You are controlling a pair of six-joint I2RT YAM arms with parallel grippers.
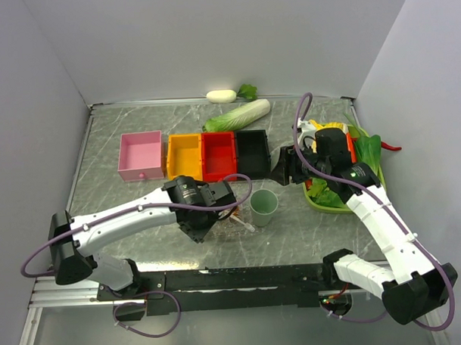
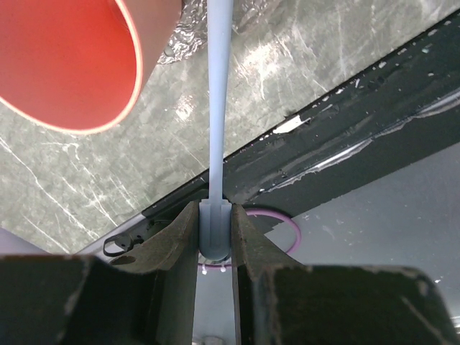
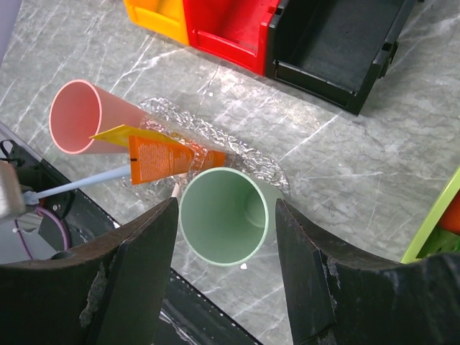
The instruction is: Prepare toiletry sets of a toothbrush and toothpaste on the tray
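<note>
My left gripper shifts alongside the pink cup toward the tray next and opens, since the toothbrush's capped head sticks out well short of the tray.
My left gripper (image 2: 214, 215) is shut on the capped head of a pale toothbrush (image 2: 217, 108), whose handle points toward the clear speckled tray (image 2: 188, 25). In the right wrist view that toothbrush's handle (image 3: 79, 185) reaches the tray (image 3: 237, 140), where an orange toothpaste tube (image 3: 162, 159) and a yellow one (image 3: 122, 134) lie. A second toothbrush tip (image 3: 175, 190) shows beside the green cup (image 3: 223, 215). My right gripper (image 3: 224, 208) is open and hovers above the green cup. In the top view the left gripper (image 1: 209, 221) is left of the cup (image 1: 263, 207), and the right gripper (image 1: 283, 169) is behind it.
A pink cup (image 3: 77, 115) stands upright at the tray's left end (image 2: 65, 57). Pink (image 1: 140, 154), orange (image 1: 185, 154), red (image 1: 219, 153) and black (image 1: 253, 150) bins stand behind. A green vegetable tray (image 1: 330, 199) sits at the right. The black base rail (image 1: 242, 278) runs along the near edge.
</note>
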